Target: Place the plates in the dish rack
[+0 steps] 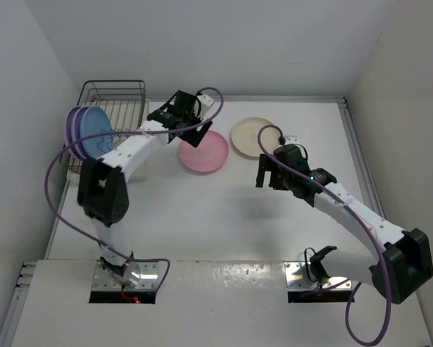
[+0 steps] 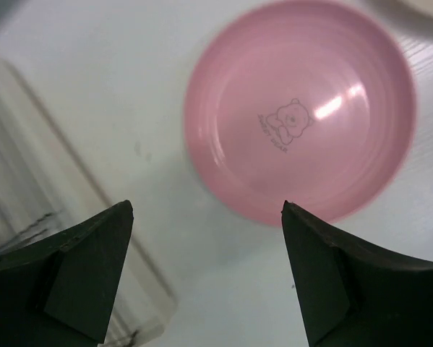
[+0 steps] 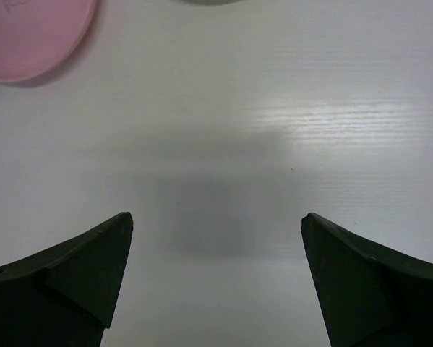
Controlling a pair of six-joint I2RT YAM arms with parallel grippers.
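Note:
The robot should next lower its open left gripper until its fingers are on both sides of the rack-facing rim of the pink plate and then close, since the plate lies flat with clear table beside that rim.
The dish rack stands at the back left with a blue plate and two lilac plates upright in it. A pink plate lies flat on the table, with a cream plate to its right. My left gripper hovers open between the rack and the pink plate, nothing between its fingers. My right gripper hangs open over bare table, below the cream plate. The pink plate's edge shows at the top left of the right wrist view.
White walls close in the table on the left, back and right. The rack's pale tray edge lies just left of my left gripper. Purple cables loop off both arms.

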